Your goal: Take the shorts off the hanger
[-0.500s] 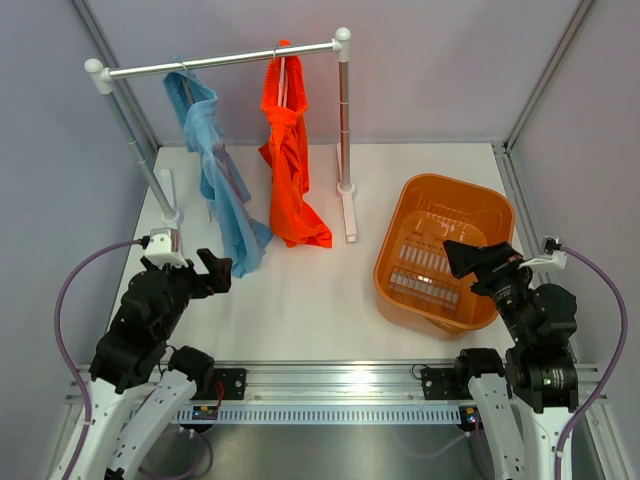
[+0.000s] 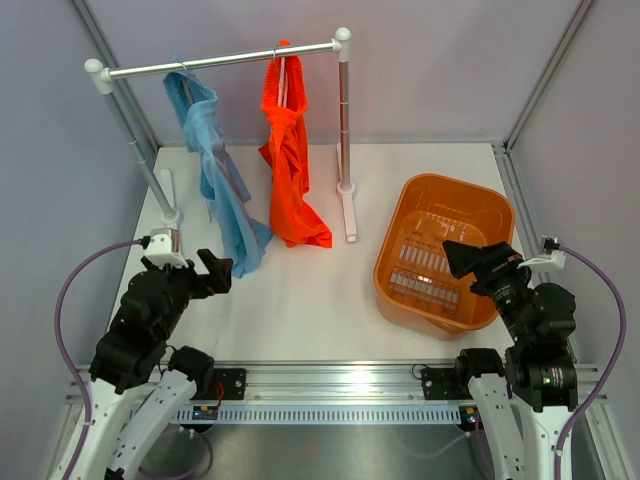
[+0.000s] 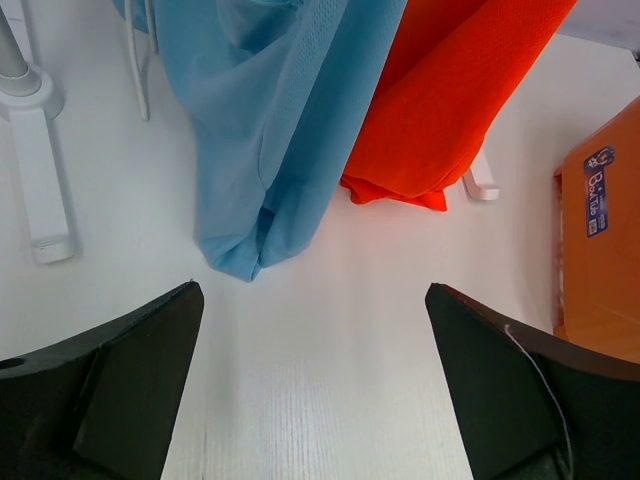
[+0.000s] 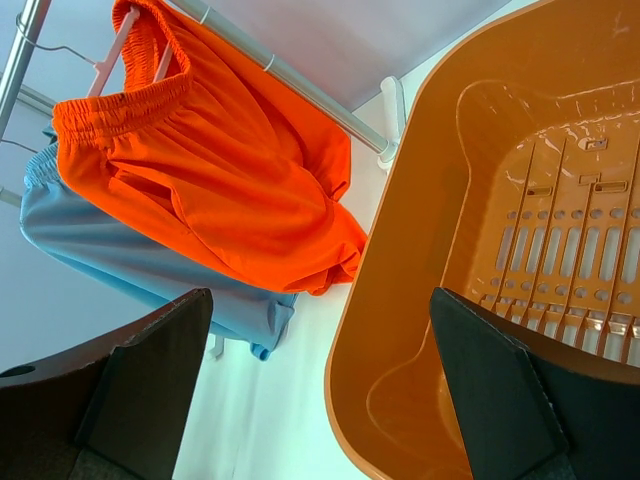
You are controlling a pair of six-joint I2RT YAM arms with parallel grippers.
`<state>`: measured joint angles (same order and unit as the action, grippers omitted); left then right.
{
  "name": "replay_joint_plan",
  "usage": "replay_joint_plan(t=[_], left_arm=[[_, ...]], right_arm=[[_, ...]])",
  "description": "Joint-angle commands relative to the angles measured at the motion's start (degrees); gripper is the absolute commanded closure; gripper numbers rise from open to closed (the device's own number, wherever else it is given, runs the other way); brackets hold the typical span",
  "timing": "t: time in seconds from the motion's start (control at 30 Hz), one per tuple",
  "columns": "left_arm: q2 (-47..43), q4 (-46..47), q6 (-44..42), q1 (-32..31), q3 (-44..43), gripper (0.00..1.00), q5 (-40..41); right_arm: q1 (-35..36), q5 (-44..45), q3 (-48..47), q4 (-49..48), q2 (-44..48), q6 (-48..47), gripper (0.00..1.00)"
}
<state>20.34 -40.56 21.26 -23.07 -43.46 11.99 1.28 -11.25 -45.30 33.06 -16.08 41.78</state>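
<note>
My left gripper should go up and outward and close around that hanger's hook (image 2: 184,69), because the blue shorts (image 2: 218,175) hang from the silver bar by a hanger.
The light blue shorts (image 2: 218,175) and the bright orange shorts (image 2: 289,160) hang side by side from hangers on the silver rail (image 2: 225,62) of a white rack. Their lower ends rest on the white table. Both show in the left wrist view, blue (image 3: 270,120) and orange (image 3: 450,90), and in the right wrist view, orange (image 4: 220,180) in front of blue (image 4: 130,260). My left gripper (image 2: 215,270) is open and empty, just in front of the blue shorts' hem. My right gripper (image 2: 470,258) is open and empty over the near part of the orange basket (image 2: 445,200).
The orange plastic basket (image 4: 400,330) sits tilted at the right and holds nothing. The rack's white posts (image 2: 344,110) and feet (image 3: 40,190) stand on the table at the left and middle. Grey walls enclose the back and sides.
</note>
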Motion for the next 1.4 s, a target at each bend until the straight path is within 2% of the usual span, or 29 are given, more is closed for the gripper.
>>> replay_joint_plan(t=[0.0,0.13,0.37,0.4,0.5,0.6,0.8,0.9,1.0,1.17,1.37], left_arm=[[-0.5,3.4,-0.6,0.2,0.5,0.01,-2.1],[0.8,4.6,-1.1,0.2,-2.4,0.01,-2.6],[11.7,8.6,-3.0,0.3,-20.2,0.01,0.3],[13.6,8.8,-3.2,0.2,-24.3,0.01,2.2],[19.5,10.9,-3.2,0.3,-29.6,0.01,8.4],[25.4,14.4,-3.9,0.3,-32.5,0.01,13.2],[39.7,17.3,-6.2,0.6,-44.1,0.02,20.3],[45.2,18.5,-6.1,1.9,-49.4,0.04,20.2],[50.7,15.6,-4.2,5.3,-55.8,0.07,19.6],[55.3,14.0,-2.2,9.1,-59.7,0.1,18.5],[60.4,13.3,0.2,14.2,-62.8,0.19,10.9]], right_arm=[[-0.3,-0.2,-0.1,0.6,-0.5,-1.0,0.0],[-0.4,0.5,-0.5,1.1,-0.8,-1.8,0.01],[-0.3,0.1,-0.8,1.8,-2.2,-2.7,0.01],[-0.3,0.2,-0.9,1.8,-2.4,-3.0,0.01],[-0.3,0.1,-1.6,2.3,-3.0,-3.6,0.01],[-0.3,-0.5,-2.2,2.5,-3.5,-3.8,0.01],[-0.3,-3.5,-1.9,2.7,-3.7,-3.7,0.01],[-0.4,-4.2,-1.5,2.6,-3.9,-4.5,0.01],[-0.3,-4.5,-1.5,3.0,-4.8,-5.7,0.0],[-0.4,-4.5,-2.0,3.1,-7.0,-7.5,0.01],[-0.4,-5.0,-2.4,2.6,-9.2,-9.2,0.01]])
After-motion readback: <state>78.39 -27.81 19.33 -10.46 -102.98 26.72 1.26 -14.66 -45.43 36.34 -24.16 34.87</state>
